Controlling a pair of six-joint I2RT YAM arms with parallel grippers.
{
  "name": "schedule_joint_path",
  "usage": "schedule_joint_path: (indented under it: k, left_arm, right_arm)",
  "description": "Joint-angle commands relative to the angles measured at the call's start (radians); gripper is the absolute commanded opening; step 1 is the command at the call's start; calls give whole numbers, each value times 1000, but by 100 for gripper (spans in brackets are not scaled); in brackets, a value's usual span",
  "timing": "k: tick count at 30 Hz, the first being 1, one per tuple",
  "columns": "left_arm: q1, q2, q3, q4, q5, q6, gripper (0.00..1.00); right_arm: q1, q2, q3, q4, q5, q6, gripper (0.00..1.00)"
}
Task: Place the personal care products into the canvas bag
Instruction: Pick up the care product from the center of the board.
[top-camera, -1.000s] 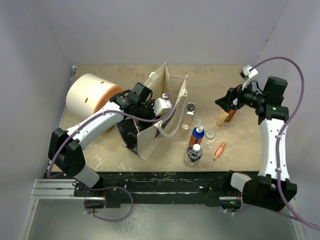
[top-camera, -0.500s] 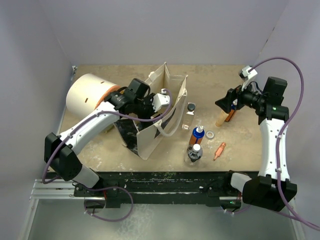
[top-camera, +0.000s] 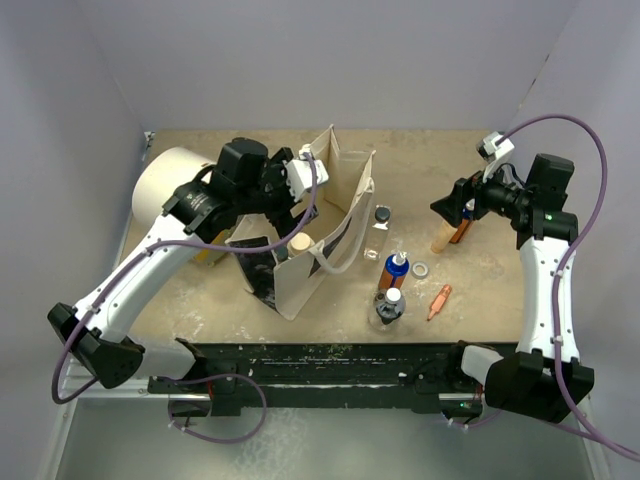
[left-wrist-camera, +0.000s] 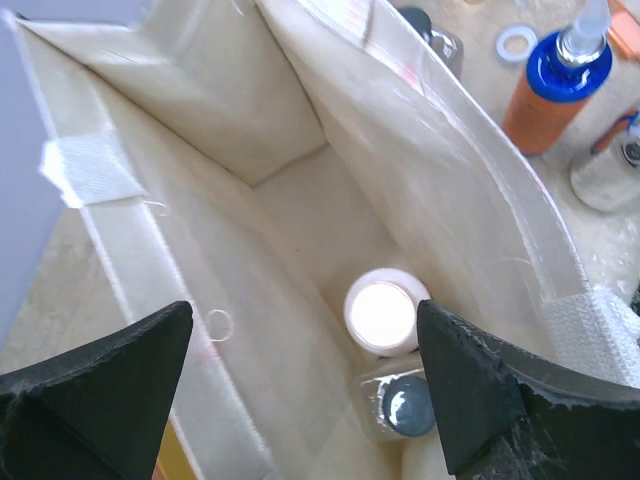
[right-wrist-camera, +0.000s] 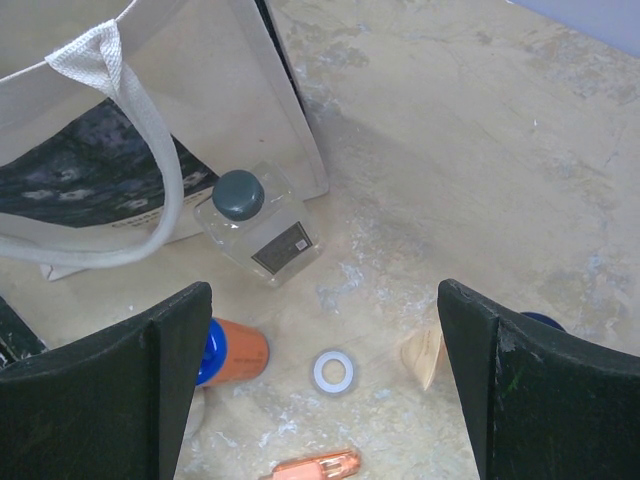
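Observation:
The clear bottle is standing outside the bag (top-camera: 318, 262), so my left gripper needs to move back, down and to the right in the top view next, onto the bottle's white cap.
The cream canvas bag (top-camera: 318, 262) stands open at mid-table. My left gripper (left-wrist-camera: 303, 330) hangs open above its mouth, also seen from above as the left gripper (top-camera: 285, 205). Down inside the bag (left-wrist-camera: 200, 150) stand a white bottle (left-wrist-camera: 380, 312) and a clear dark-capped bottle (left-wrist-camera: 408, 405); neither touches my fingers. A tan cap (top-camera: 298, 241) shows in the bag. My right gripper (right-wrist-camera: 322, 300) is open and empty above the table, at the right gripper (top-camera: 450, 207). Below it lie a clear bottle (right-wrist-camera: 255, 220), an orange blue-topped bottle (right-wrist-camera: 228, 352) and a beige tapered bottle (right-wrist-camera: 423, 355).
A big white drum (top-camera: 175, 185) with an orange end lies left of the bag. A white ring (top-camera: 420, 270), a small copper-coloured piece (top-camera: 438, 300) and a clear bottle (top-camera: 387, 308) sit right of the bag. Another orange bottle (top-camera: 461, 228) stands by the right gripper.
My left gripper opened, lifted out of the bag and drew back to the left; the tan-capped white bottle now stands free inside. The right arm has not moved.

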Motion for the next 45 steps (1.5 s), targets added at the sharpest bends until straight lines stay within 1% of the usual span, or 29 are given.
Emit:
schedule_joint_path:
  k: [1,6,9,13,20,23,29,35,38,45]
  left_arm:
    - [2,-38,79,81,-37,-14,96]
    - [0,-29,164,65,73,-33,96]
    - [-16,-10,211,46,116,-43,95]
    - [-105,18,262,3,90,-12,95]
    - [-209,83,339,-59,188,-1,97]
    - [-259,123,357,-71,190,23,96]
    - [-407,231,324,-98,147,101,94]
    - [-497,328,289,-97,174,121,94]
    - [-519,373,272,-86,165,123,93]
    - [-520,443,235,-32,132,110,93]
  right_arm:
    - [2,-12,47,-7,8,-7,95]
    - [3,-27,43,-7,60,4,95]
    - [2,-41,43,-4,103,8,95]
    - [3,-53,34,2,138,11,95]
    - [2,-69,22,0,152,-12,96]
    - [1,-74,19,5,179,-11,97]
    - [-3,-73,29,4,221,-8,97]
    - [-11,-102,7,10,229,-6,97]
    - [-14,-118,-6,16,225,2,97]
    - [-29,-148,-32,29,199,6,98]
